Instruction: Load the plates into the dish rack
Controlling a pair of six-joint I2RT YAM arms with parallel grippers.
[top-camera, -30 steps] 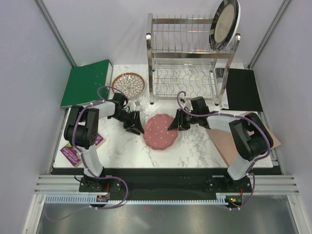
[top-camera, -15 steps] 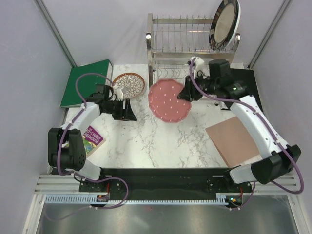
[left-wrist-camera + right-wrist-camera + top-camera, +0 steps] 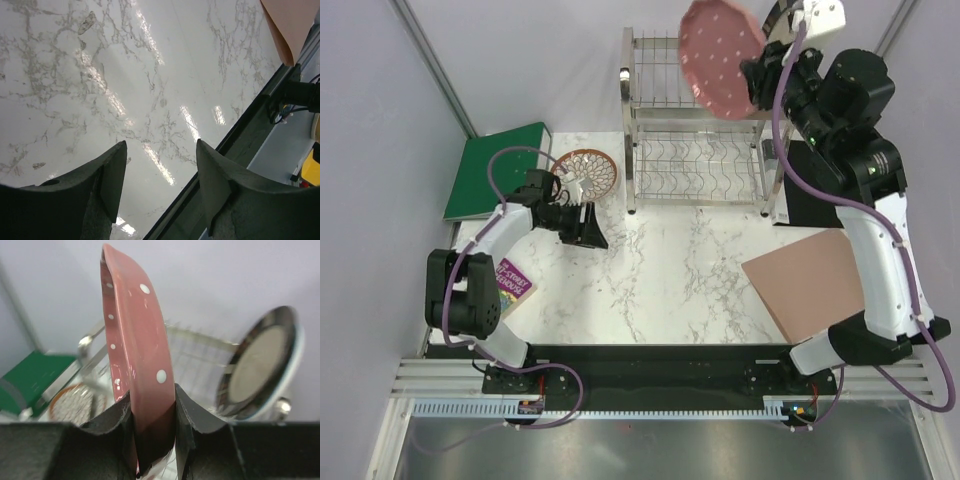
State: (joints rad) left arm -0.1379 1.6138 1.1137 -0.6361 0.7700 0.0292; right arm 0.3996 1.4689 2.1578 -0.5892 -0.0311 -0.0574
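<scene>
The top-level slot beside the dark-rimmed plate lies outward and below. My right gripper needs to turn outward in line with that plate, go down and release.
My right gripper [image 3: 757, 78] is shut on the edge of the pink plate with white dots [image 3: 720, 55], holding it on edge, high over the top tier of the dish rack [image 3: 705, 130]. In the right wrist view the pink plate [image 3: 132, 330] stands upright between the fingers of that gripper [image 3: 152, 425]. A dark-rimmed plate with a beige centre [image 3: 260, 370] stands in the rack's top tier at the right. The brown-and-white petal plate [image 3: 585, 172] lies flat on the table left of the rack. Just below it, my left gripper [image 3: 592, 228] hangs open and empty over bare marble [image 3: 160, 165].
A green folder [image 3: 495, 170] lies at the back left and a purple booklet [image 3: 510, 280] by the left arm. A black mat [image 3: 820, 185] sits right of the rack. In front of that mat lies a peach board [image 3: 810, 280]. The table's front edge [image 3: 240, 135] runs well in front of the left fingers.
The right arm lifted the pink plate from the table's middle to above the rack's top tier. The left gripper let go of the plate, opened and drew back left.
</scene>
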